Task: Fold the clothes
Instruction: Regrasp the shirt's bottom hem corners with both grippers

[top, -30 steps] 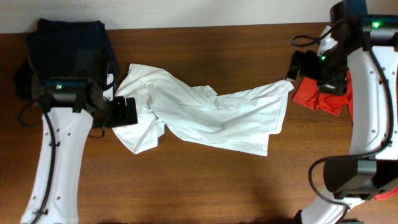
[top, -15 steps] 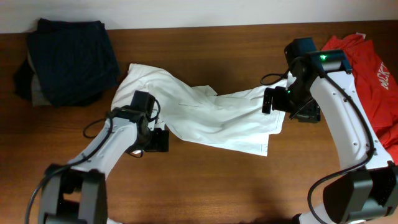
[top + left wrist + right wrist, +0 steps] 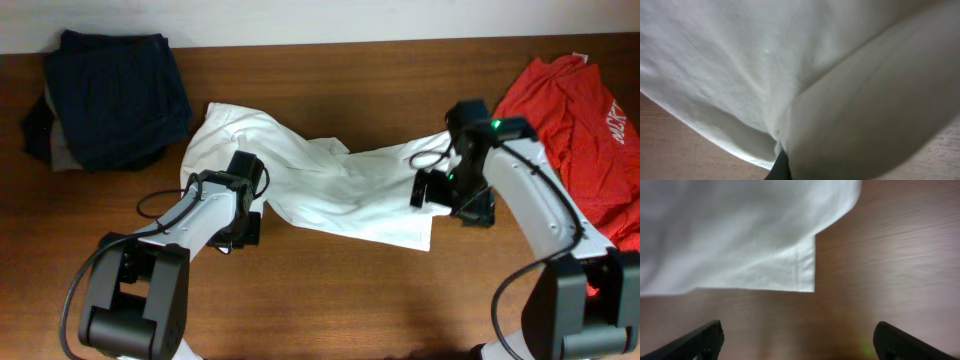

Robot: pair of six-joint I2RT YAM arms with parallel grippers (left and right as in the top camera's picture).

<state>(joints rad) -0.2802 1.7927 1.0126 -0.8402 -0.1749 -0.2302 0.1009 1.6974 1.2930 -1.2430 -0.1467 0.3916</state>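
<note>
The shirt's near hem corner (image 3: pixel 427 245) (image 3: pixel 807 284) sticks out flat past the fabric lying over it, so my right gripper needs to go down onto it next from where it hovers with open fingers.
The clothes lie on a brown table. A large white shirt (image 3: pixel 340 190) sprawls crumpled across the middle, and a red tee (image 3: pixel 580 120) with white lettering sits at the right edge. My left gripper (image 3: pixel 244 226) is at the shirt's lower left part, shut on a bunch of white fabric (image 3: pixel 790 90) that fills the left wrist view; only one dark fingertip (image 3: pixel 781 169) shows. My right gripper (image 3: pixel 434 192) hovers open over the shirt's right end. Its fingers (image 3: pixel 700 339) are wide apart above bare wood, just short of the hem corner (image 3: pixel 805 275).
A pile of dark navy garments (image 3: pixel 110 95) lies at the back left corner. The table's far edge meets a pale wall (image 3: pixel 320 20). Bare wood (image 3: pixel 330 300) runs along the near side.
My left gripper has moved onto the shirt's lower left part and shut on the fabric. My right arm has swung down and left to the shirt's right end, uncovering the red tee.
</note>
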